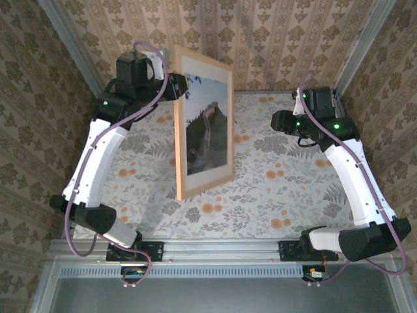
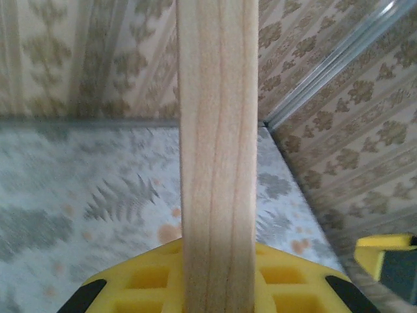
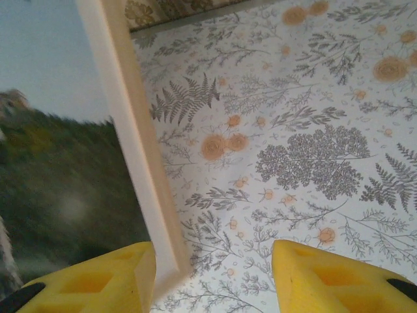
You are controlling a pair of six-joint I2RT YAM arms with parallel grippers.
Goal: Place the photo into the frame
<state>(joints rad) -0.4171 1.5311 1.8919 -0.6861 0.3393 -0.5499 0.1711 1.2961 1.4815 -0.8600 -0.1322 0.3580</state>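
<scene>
My left gripper moves down next and tilts the frame (image 1: 179, 140) flat onto the bare tablecloth below the gripper, then releases, because the frame stands on edge.
The frame (image 1: 179, 140), thin light wood, stands up on edge over the middle of the table. The photo (image 1: 210, 124), a dark hill with a wall under pale sky, fills its opening facing right. My left gripper (image 1: 178, 87) is shut on the frame's far left moulding; in the left wrist view the wood strip (image 2: 218, 150) runs up between the yellow fingers (image 2: 130, 290). My right gripper (image 1: 279, 121) hangs open to the right of the frame. In its wrist view the frame's corner (image 3: 140, 163) and photo (image 3: 58, 195) lie by the left finger (image 3: 98, 280), with table under the gap.
The floral tablecloth (image 1: 280, 189) covers the table, bare to the right and front of the frame. Patterned walls (image 1: 280, 39) close in on the back and sides, with metal rails at the corners (image 2: 326, 75). Both arm bases sit on the near rail (image 1: 221, 249).
</scene>
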